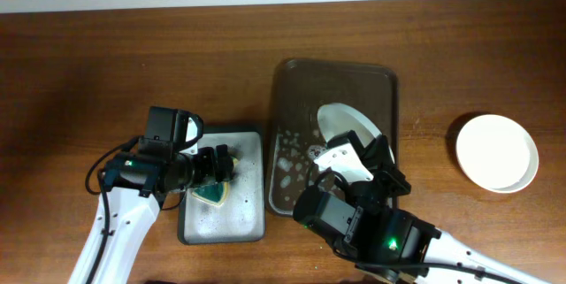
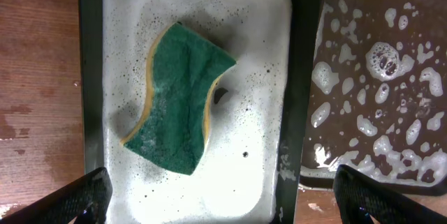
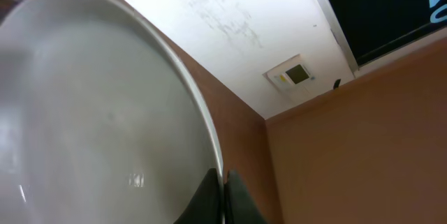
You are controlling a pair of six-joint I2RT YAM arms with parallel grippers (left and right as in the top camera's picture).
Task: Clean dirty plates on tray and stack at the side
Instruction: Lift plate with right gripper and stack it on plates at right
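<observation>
Next, my right gripper will move down and right in the overhead view to the clean plate point(image 1: 497, 151), level the tilted plate, lower and release it.
My right gripper point(image 3: 223, 192) is shut on the rim of a white plate point(image 3: 91, 126), held tilted up over the dark brown tray point(image 1: 292, 85); in the overhead view the plate point(image 1: 345, 125) rises from the tray's middle. The tray floor carries soapy foam point(image 1: 287, 165). A clean white plate point(image 1: 497, 151) lies on the table at the right. My left gripper point(image 2: 223, 196) is open above the grey tray point(image 2: 265, 56), and the green-yellow sponge point(image 2: 181, 98) lies loose in it. The third plate is out of view.
The grey sponge tray point(image 1: 252, 204) stands just left of the brown tray, its edge touching or nearly so. The wooden table point(image 1: 106, 63) runs around both. My right arm's body point(image 1: 371, 226) covers the brown tray's near end.
</observation>
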